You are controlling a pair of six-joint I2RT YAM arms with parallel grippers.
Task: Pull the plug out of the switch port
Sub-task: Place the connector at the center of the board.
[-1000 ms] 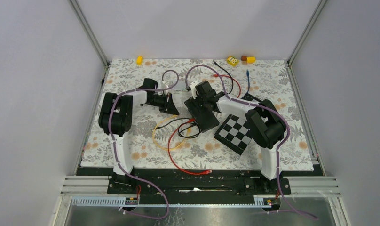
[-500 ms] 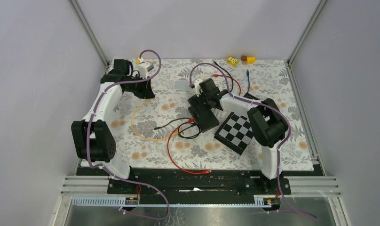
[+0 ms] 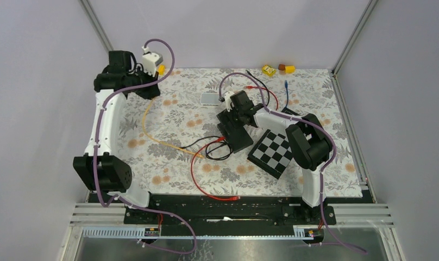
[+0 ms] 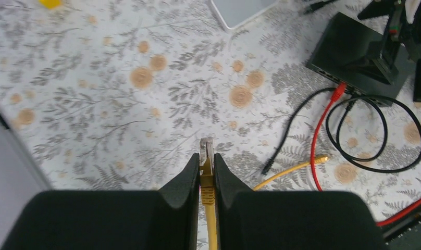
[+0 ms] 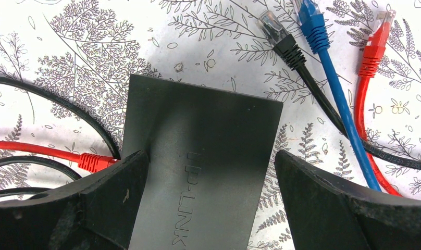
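Note:
I will move my left gripper to the left in the top view and then partway down, still above the tabletop near its side edge (image 3: 131, 112) (image 4: 53, 151), because it is clear of the switch.
The black switch (image 3: 238, 132) lies mid-table; it also shows in the left wrist view (image 4: 354, 49) and the right wrist view (image 5: 208, 156). My left gripper (image 3: 148, 93) is raised at the far left, well away from the switch. In the left wrist view the left gripper (image 4: 206, 156) is shut on a yellow plug (image 4: 206, 169) with a clear tip. Its yellow cable (image 3: 163, 140) trails back across the table. A red plug (image 5: 94, 161) and a black cable (image 4: 372, 130) remain at the switch's ports. My right gripper (image 5: 211, 156) is open, its fingers straddling the switch from above.
A checkerboard plate (image 3: 271, 154) lies right of the switch. A white box (image 3: 210, 98) lies behind it. Loose black (image 5: 281, 39), blue (image 5: 315, 28) and red (image 5: 372, 49) cable ends lie beyond the switch. A red cable (image 3: 206, 190) loops toward the front edge. Small yellow items (image 3: 269, 69) sit at the back.
My left arm swung from beside the switch up to the far left corner with the yellow plug, drawing the yellow cable's loop out into an open bend. The right gripper stayed over the switch.

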